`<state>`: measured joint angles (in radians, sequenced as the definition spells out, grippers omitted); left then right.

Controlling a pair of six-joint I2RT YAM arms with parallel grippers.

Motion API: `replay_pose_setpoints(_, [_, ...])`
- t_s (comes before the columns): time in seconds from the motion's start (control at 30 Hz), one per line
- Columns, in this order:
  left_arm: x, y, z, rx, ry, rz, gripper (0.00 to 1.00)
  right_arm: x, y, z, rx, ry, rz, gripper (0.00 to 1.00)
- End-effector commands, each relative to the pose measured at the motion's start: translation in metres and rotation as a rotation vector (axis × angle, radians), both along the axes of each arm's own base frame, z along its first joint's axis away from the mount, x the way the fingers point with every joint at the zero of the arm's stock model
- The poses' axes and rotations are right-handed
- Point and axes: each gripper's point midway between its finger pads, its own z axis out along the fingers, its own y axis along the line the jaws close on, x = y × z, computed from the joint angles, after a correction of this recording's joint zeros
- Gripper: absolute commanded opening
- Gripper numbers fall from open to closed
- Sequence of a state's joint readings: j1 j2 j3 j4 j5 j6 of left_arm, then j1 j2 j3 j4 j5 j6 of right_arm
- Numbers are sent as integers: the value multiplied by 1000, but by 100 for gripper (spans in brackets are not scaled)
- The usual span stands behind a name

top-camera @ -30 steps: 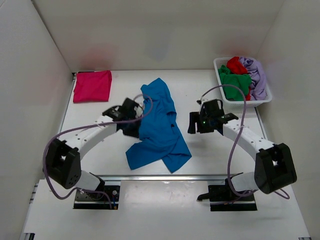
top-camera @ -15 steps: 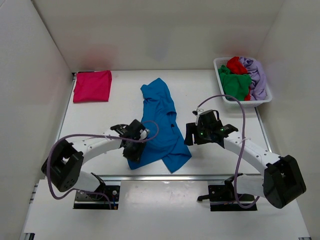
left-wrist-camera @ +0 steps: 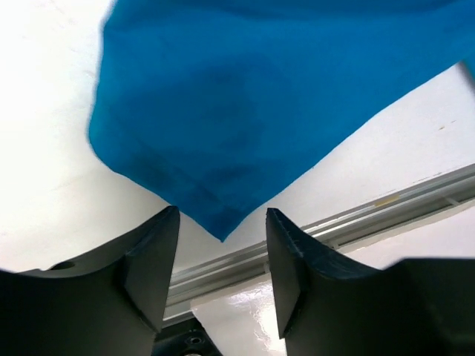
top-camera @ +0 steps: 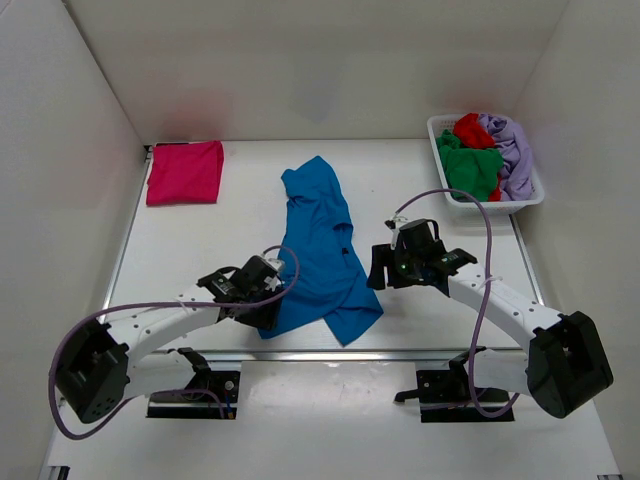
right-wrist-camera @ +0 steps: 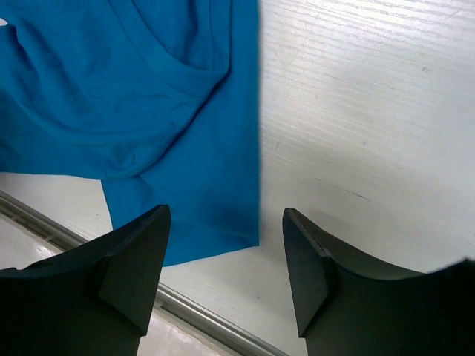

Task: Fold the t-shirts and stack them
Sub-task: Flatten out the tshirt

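I need to lower my left gripper next onto the blue t-shirt's pointed corner by the bar [top-camera: 266, 334] [left-wrist-camera: 222, 228] and close it. That corner is just below, between my left gripper's open fingers.
A bright blue t-shirt [top-camera: 322, 250] lies crumpled down the middle of the table. Its near-left corner [left-wrist-camera: 219, 222] points between my left gripper's fingers, and nothing is gripped. My left gripper [top-camera: 262, 300] stands open at that corner by the table's front edge. My right gripper [top-camera: 382, 268] hovers open just right of the shirt's lower right hem [right-wrist-camera: 215, 222], empty. A folded magenta-pink t-shirt [top-camera: 185, 171] rests at the back left. Green, red and lavender t-shirts [top-camera: 485, 155] are heaped in the basket.
A white lattice basket [top-camera: 524, 200] stands at the back right corner. A metal rail [top-camera: 330, 352] runs along the table's front edge, close under both grippers. White walls enclose the table on three sides.
My left gripper drew back toward the front edge, to the blue shirt's near-left corner. The shirt's lower left part now lies flat. My right gripper moved slightly left and nearer.
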<state>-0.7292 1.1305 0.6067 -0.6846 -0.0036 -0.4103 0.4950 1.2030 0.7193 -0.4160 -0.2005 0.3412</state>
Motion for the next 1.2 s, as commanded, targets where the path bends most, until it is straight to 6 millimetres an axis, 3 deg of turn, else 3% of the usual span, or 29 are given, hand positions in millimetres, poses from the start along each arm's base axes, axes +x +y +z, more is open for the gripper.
replay_pose_setpoints(0.0, [-2,-1,-8,38,-7,27,62,2,8,8,34,-32,12,59])
replay_pose_setpoints(0.23, [-26,5,-40,177,84,33,64,-1,5,7,31,-28,3,59])
replay_pose_setpoints(0.3, [-31,10,-48,213,88,50,60,-3,6,8,31,-30,7,59])
replay_pose_setpoints(0.33, [-31,9,-51,205,86,48,49,-5,5,9,27,-35,10,59])
replay_pose_setpoints(0.37, [-30,9,-55,192,89,63,46,-6,5,7,27,-34,13,59])
replay_pose_setpoints(0.4, [-29,9,-56,191,86,68,36,-10,8,7,30,-37,23,60])
replay_pose_setpoints(0.43, [-24,8,-57,173,71,77,6,-14,9,4,22,-34,28,59])
replay_pose_setpoints(0.47, [-15,3,-51,147,38,88,0,-18,9,1,24,-29,19,58])
replay_pose_setpoints(0.5, [-12,4,-50,153,26,83,0,-21,9,-2,24,-24,21,60])
replay_pose_setpoints(0.6, [9,-5,-20,98,-12,71,0,-32,13,-8,26,-9,21,59])
replay_pose_setpoints(0.67, [41,-18,29,13,-100,87,0,-38,17,-5,27,-37,23,58])
replay_pose_setpoints(0.7, [83,-19,94,-104,-203,125,0,-50,27,-7,48,-50,28,57])
replay_pose_setpoints(0.8, [111,-11,125,-124,-267,156,0,-60,40,-6,54,-63,42,56])
replay_pose_setpoints(0.97, [134,-5,131,-79,-277,170,0,-79,71,-13,-10,-84,77,55])
replay_pose_setpoints(1.17, [147,5,141,-120,-290,199,0,-101,80,-42,-114,-38,160,60])
